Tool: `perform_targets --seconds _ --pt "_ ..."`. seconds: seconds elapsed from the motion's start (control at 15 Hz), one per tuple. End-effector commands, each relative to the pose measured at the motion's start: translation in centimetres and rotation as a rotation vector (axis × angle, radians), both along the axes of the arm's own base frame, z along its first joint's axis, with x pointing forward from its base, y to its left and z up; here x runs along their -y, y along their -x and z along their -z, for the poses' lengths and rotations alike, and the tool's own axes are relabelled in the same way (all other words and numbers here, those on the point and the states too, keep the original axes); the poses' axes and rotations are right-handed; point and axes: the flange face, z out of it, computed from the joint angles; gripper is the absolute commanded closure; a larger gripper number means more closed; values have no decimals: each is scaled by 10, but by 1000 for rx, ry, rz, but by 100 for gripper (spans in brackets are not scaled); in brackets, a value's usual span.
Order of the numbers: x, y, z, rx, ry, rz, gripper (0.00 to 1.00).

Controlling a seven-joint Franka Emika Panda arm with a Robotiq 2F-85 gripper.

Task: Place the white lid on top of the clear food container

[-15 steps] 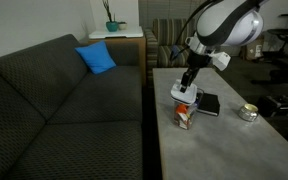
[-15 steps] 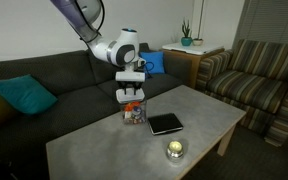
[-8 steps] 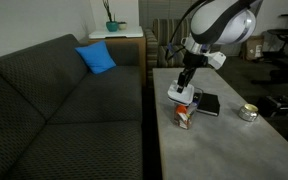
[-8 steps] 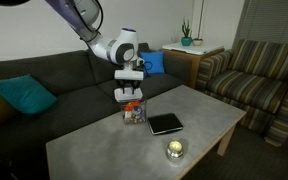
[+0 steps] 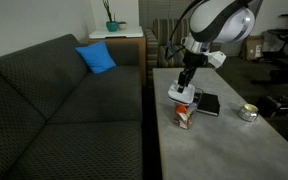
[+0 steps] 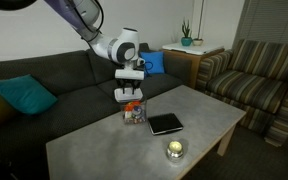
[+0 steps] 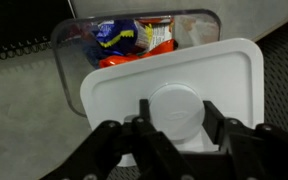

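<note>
The container's open rim is below my gripper, toward the top in the wrist view. I will next move my gripper toward the container's uncovered side (image 6: pixel 137 104) (image 7: pixel 136 38) and go down to release the knob.
My gripper (image 7: pixel 176 112) is shut on the round knob of the white lid (image 7: pixel 189 75) and holds it just above the clear food container (image 7: pixel 119 45). The container is open; orange, red and blue contents show through it. In the wrist view the lid sits offset from the container, covering only part of its opening. In both exterior views the lid (image 5: pixel 181 95) (image 6: pixel 128 95) hangs a little above the container (image 5: pixel 184 117) (image 6: pixel 134 113), which stands on the grey table near the sofa-side edge.
A black flat book-like rectangle (image 5: pixel 209 104) (image 6: pixel 165 124) lies beside the container. A small round shiny tin (image 5: pixel 248 113) (image 6: pixel 174 149) stands farther along the grey table (image 5: pixel 234 150) (image 6: pixel 94 155). A dark sofa (image 5: pixel 54 110) borders the table.
The gripper with the lid has shifted a little; the container, book and tin have not moved.
</note>
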Motion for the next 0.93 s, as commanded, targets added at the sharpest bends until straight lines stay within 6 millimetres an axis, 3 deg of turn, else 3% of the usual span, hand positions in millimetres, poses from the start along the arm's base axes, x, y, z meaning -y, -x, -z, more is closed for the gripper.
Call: perform_targets --seconds 0.0,0.87 --pt "6 -1 -4 -30 -1 -22 71" --pt "28 -2 1 -34 44 35 71"
